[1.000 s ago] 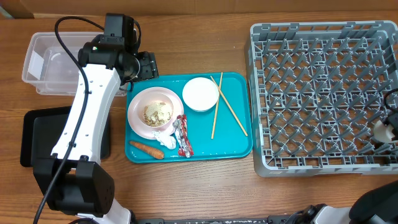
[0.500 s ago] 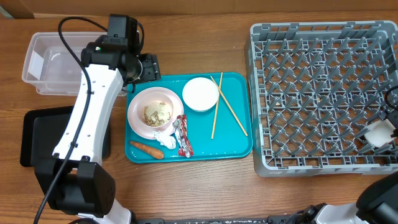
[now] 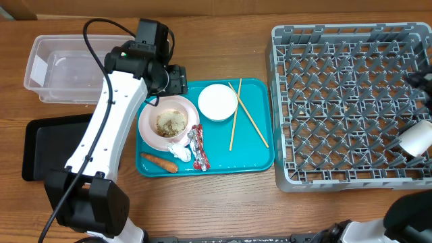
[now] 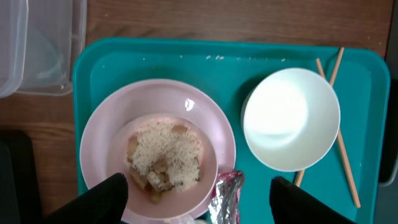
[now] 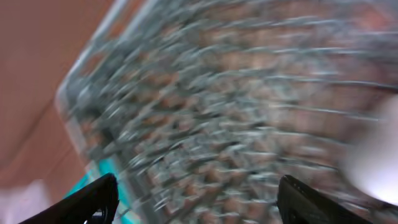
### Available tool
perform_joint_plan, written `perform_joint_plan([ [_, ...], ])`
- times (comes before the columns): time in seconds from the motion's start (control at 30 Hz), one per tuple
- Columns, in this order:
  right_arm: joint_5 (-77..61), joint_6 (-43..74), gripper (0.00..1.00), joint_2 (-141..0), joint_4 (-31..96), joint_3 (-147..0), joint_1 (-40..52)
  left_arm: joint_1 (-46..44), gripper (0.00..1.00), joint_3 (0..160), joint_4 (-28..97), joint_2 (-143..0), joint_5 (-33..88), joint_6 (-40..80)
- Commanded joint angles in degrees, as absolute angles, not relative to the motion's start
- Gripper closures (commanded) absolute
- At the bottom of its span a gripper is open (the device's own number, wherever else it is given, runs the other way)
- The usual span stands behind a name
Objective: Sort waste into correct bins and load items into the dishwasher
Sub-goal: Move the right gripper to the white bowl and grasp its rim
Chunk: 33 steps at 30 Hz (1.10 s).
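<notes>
Next, my right gripper goes left in the overhead view and down onto the rim of the white bowl (image 3: 217, 102) by the chopsticks, as that bowl stands empty.
A pale pink plate (image 3: 150, 123) on the teal tray (image 3: 250, 156) carries a pink bowl with rice scraps (image 3: 170, 121). A white bowl (image 3: 217, 102), two chopsticks (image 3: 233, 128), a red-and-silver wrapper (image 3: 197, 147), a white tissue (image 3: 179, 150) and a carrot (image 3: 159, 162) also lie on the tray. My left gripper (image 3: 175, 80) hovers at the tray's back left corner. In the left wrist view it (image 4: 202, 202) is open and empty above the rice (image 4: 166, 154) and wrapper (image 4: 225, 196). My right gripper (image 5: 199, 202) is open over the grey dish rack (image 5: 249, 106), in a blurred view.
The clear tub (image 3: 61, 67) stands at the back left, the black tray (image 3: 40, 145) in front of it, partly under my left arm. The dish rack (image 3: 351, 104) fills the right side. My right arm (image 3: 414, 139) shows at the rack's right edge.
My left arm has swung right, from beside the clear tub to over the tray's back left corner. My right arm has moved at the rack's right edge, and its view is motion-blurred.
</notes>
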<state>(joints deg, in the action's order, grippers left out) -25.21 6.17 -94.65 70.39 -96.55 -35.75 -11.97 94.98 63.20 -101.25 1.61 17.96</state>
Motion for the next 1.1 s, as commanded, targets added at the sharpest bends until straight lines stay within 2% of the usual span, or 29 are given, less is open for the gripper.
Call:
perform_joint_plan([
  [0.0, -32.0, 2.6, 0.16, -93.9, 69.0, -97.7, -24.3, -11.4, 0.25, 96.2, 65.1, -100.3, 1.0, 20.2],
  [0.27, -20.1, 3.5, 0.16, -95.3, 60.5, -97.6, 2.8, -10.3, 0.25, 96.2, 66.9, -100.2, -3.1, 22.4],
  [0.5, -16.5, 6.3, 0.18, -103.8, 56.2, -97.6, 17.9, -4.7, 0.24, 96.3, 70.8, -100.2, -4.9, 25.7],
  [0.7, -9.1, 13.7, 0.22, -111.8, 54.4, -97.6, 24.3, 2.0, 0.23, 96.3, 74.5, -100.1, -4.3, 25.9],
  [1.07, -9.2, 19.6, 0.52, -122.1, 54.2, -97.6, 27.0, 4.1, 0.20, 96.3, 74.8, -100.1, -4.5, 25.7],
])
